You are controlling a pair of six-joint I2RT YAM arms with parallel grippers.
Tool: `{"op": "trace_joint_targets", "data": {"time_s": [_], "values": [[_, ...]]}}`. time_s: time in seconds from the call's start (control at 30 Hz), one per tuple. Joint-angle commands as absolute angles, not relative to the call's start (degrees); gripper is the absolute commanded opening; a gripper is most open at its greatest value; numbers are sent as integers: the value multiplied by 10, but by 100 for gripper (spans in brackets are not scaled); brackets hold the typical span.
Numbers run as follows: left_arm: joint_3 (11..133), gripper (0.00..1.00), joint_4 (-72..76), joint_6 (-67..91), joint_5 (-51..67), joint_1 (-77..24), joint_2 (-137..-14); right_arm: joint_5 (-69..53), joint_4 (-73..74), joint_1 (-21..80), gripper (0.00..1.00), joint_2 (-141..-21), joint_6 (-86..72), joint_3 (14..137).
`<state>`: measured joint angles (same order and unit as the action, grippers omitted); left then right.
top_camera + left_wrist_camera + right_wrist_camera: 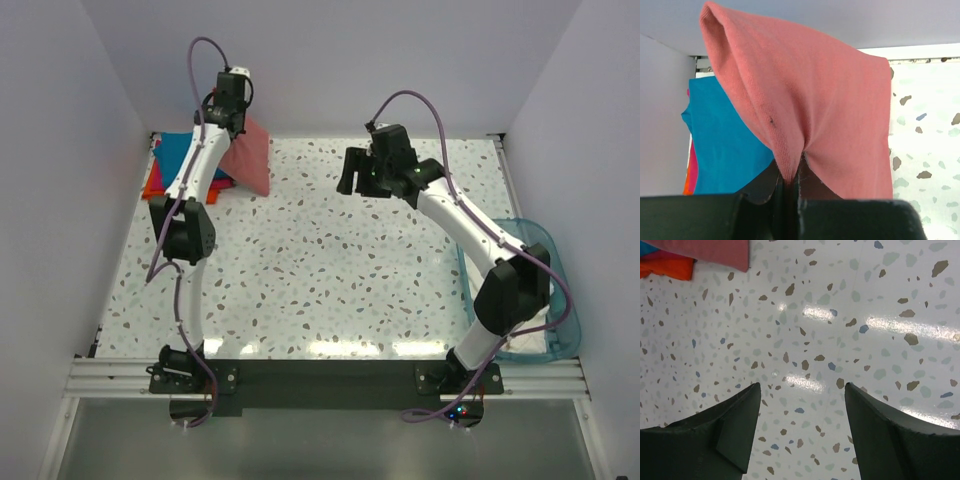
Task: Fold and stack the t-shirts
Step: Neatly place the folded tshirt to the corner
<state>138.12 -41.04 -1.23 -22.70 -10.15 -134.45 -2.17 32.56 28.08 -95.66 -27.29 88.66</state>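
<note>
The salmon-red t-shirt (pixel 249 155) hangs partly beside the stack, so my left gripper rises next, then swings to the left in the top view and down over the stack.
My left gripper (pixel 232 128) hangs at the back left, shut on the folded salmon-red t-shirt (pixel 249 155), which dangles from it just above the stack. In the left wrist view the salmon-red t-shirt (pixel 815 110) is pinched at a fold between the closed jaws of the left gripper (pixel 790 187). Under it lie the teal-blue t-shirt (pixel 722 145), a magenta-pink one (pixel 692 172) and an orange one (pixel 686 190), stacked at the back left corner (pixel 170 160). My right gripper (pixel 357 175) hovers open over bare table, nothing between its fingers (pixel 740 420).
A translucent blue plastic tub (pixel 535 250) sits at the right edge, partly under the right arm. White walls close the table on the left, back and right. The speckled tabletop (pixel 320 270) spans the middle. The stack's corner (pixel 670 265) shows at the right wrist view's top left.
</note>
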Motion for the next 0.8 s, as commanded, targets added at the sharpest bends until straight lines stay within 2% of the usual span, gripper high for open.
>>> {"op": "trace_joint_targets", "data": {"time_s": [0.0, 0.47, 0.77], "values": [[1418, 0, -349, -20, -170, -74, -1282, -4, 358, 290, 71, -968, -261, 933], [1415, 0, -307, -16, -86, -58, -1238, 23, 381, 297, 72, -953, -265, 954], [1417, 0, -287, -4, -78, -38, -1230, 24, 386, 298, 72, -954, -258, 954]]}}
